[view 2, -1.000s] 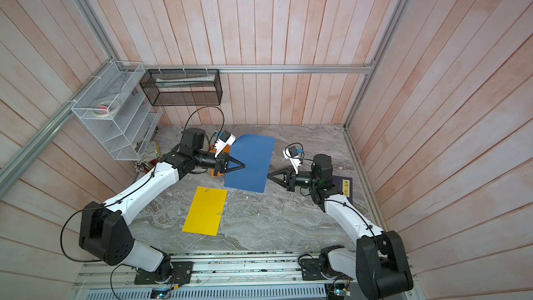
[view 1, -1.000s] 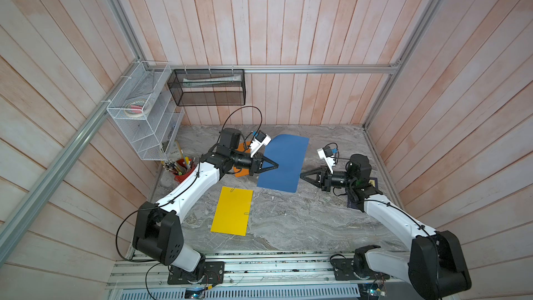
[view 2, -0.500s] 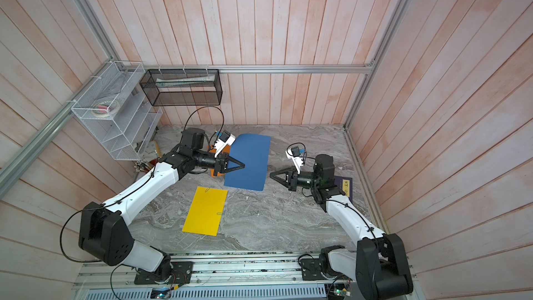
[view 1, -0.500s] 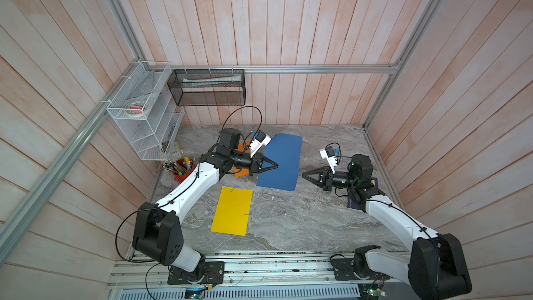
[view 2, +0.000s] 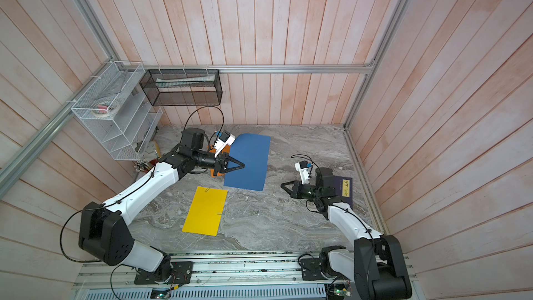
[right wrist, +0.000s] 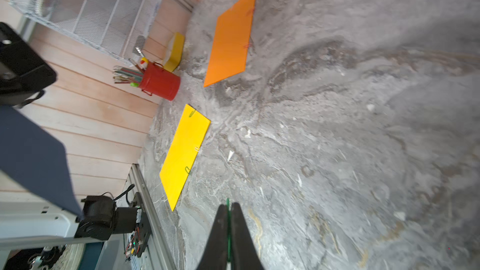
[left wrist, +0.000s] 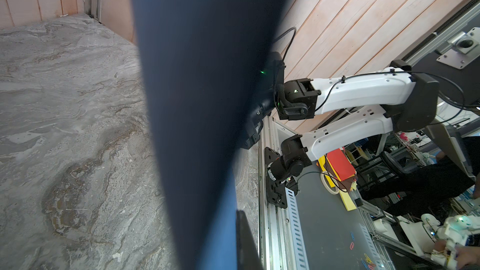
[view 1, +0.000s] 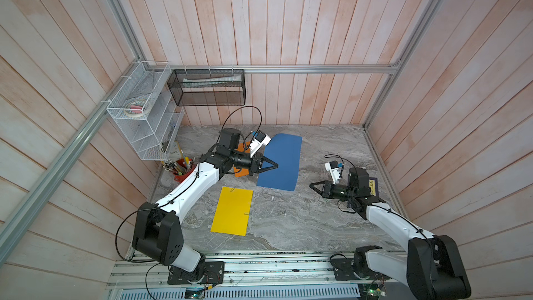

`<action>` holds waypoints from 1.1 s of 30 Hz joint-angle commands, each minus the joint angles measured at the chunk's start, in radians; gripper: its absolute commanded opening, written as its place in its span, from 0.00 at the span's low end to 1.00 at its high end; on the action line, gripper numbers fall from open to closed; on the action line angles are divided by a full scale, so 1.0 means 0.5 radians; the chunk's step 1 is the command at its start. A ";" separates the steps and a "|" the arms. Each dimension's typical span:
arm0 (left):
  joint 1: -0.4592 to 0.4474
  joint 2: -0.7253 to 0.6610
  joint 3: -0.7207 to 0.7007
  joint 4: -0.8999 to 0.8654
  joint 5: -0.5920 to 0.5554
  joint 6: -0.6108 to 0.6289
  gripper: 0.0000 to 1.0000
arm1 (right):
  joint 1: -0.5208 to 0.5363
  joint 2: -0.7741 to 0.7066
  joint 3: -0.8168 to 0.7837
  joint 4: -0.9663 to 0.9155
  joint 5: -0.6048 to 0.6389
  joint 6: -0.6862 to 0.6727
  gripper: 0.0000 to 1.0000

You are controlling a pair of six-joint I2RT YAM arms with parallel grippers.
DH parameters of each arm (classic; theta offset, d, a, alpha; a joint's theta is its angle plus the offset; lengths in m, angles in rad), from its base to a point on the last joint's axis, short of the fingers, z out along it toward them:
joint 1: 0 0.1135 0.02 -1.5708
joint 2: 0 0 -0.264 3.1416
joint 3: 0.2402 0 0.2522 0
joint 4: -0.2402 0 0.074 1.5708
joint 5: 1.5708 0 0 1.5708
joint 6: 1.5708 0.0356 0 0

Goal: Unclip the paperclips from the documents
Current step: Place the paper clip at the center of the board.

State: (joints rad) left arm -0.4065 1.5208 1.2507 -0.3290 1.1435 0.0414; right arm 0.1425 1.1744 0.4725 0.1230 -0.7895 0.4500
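Observation:
The tabletop below is bare and clear of the documents. My right gripper will next move down onto that open patch (view 1: pixel 320 204) and release the green paperclip.
My left gripper (view 1: pixel 275 165) is shut on the left edge of the dark blue document (view 1: pixel 281 163), holding it off the table; in the left wrist view the sheet (left wrist: pixel 202 100) hides one finger. My right gripper (view 1: pixel 312 186) hangs clear to the right of the sheet, shut on a green paperclip (right wrist: pixel 228 219) that shows between its fingers. The yellow document (view 1: pixel 232 210) lies flat at the front with paperclips (right wrist: pixel 198 148) on its edges. The orange document (right wrist: pixel 230 37) lies behind, partly under my left arm, with a pink paperclip (right wrist: pixel 246 45) on its edge.
A red pen cup (view 1: pixel 180 170) and a yellow box (right wrist: pixel 175 51) stand by the left wall. A white wire rack (view 1: pixel 144 119) and a black mesh basket (view 1: pixel 207 88) hang on the walls. A navy book (view 1: pixel 372 186) lies under my right wrist.
My right gripper has drawn back to the right, away from the blue document's corner, staying shut. The sheet's right edge has swung slightly left. The left arm has held still.

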 commanded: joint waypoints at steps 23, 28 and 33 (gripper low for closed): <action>0.002 -0.044 -0.084 0.050 -0.044 0.006 0.00 | -0.067 0.198 -0.158 -0.419 0.675 0.103 0.10; 0.000 -0.044 -0.084 0.050 -0.047 0.007 0.00 | -0.070 0.201 -0.134 -0.499 0.735 0.090 0.12; 0.000 -0.044 -0.089 0.051 -0.047 0.009 0.00 | -0.070 0.175 -0.095 -0.595 0.801 0.073 0.21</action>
State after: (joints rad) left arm -0.4065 1.5208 1.2251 -0.3210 1.1244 0.0406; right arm 0.1123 1.2621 0.4049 -0.1040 -0.4427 0.4969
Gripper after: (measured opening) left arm 0.050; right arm 0.196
